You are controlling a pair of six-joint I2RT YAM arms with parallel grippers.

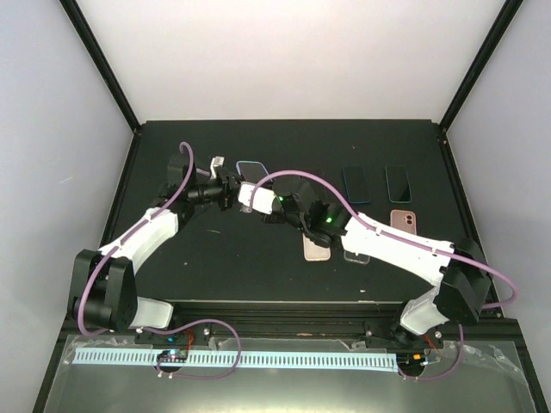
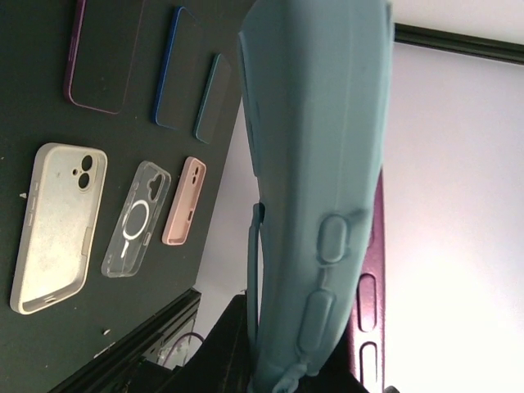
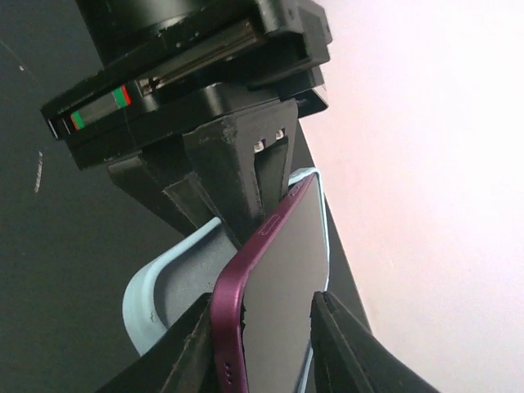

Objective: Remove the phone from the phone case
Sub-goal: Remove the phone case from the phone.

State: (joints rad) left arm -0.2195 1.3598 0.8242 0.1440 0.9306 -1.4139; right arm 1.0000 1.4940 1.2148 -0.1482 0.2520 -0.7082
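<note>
The blue case goes down and back next, onto the bare tabletop (image 1: pixel 286 241) beside the white case, and my left gripper will release it, as other cases line up there.
A light blue phone case (image 1: pixel 252 196) is held in the air between both arms, with a purple phone (image 3: pixel 278 303) partly out of it. My left gripper (image 1: pixel 231 191) is shut on the case, whose blue side edge with buttons (image 2: pixel 319 164) fills the middle of the left wrist view; the phone's purple edge (image 2: pixel 370 303) shows behind it. My left gripper (image 2: pixel 303 360) grips the case's long side. My right gripper (image 1: pixel 271 205) is shut on the phone: in the right wrist view its gripper (image 3: pixel 270 344) has a finger on each long side. The case's empty corner (image 3: pixel 164 286) has peeled away from the phone.
On the black table lie a white case (image 2: pixel 57 225), a clear case (image 2: pixel 135 219) and a pink case (image 2: pixel 184 201), with three bare phones (image 2: pixel 102 53) behind them. From above, the cases (image 1: pixel 316 248) lie under the right arm and two phones (image 1: pixel 357 181) at the back right.
</note>
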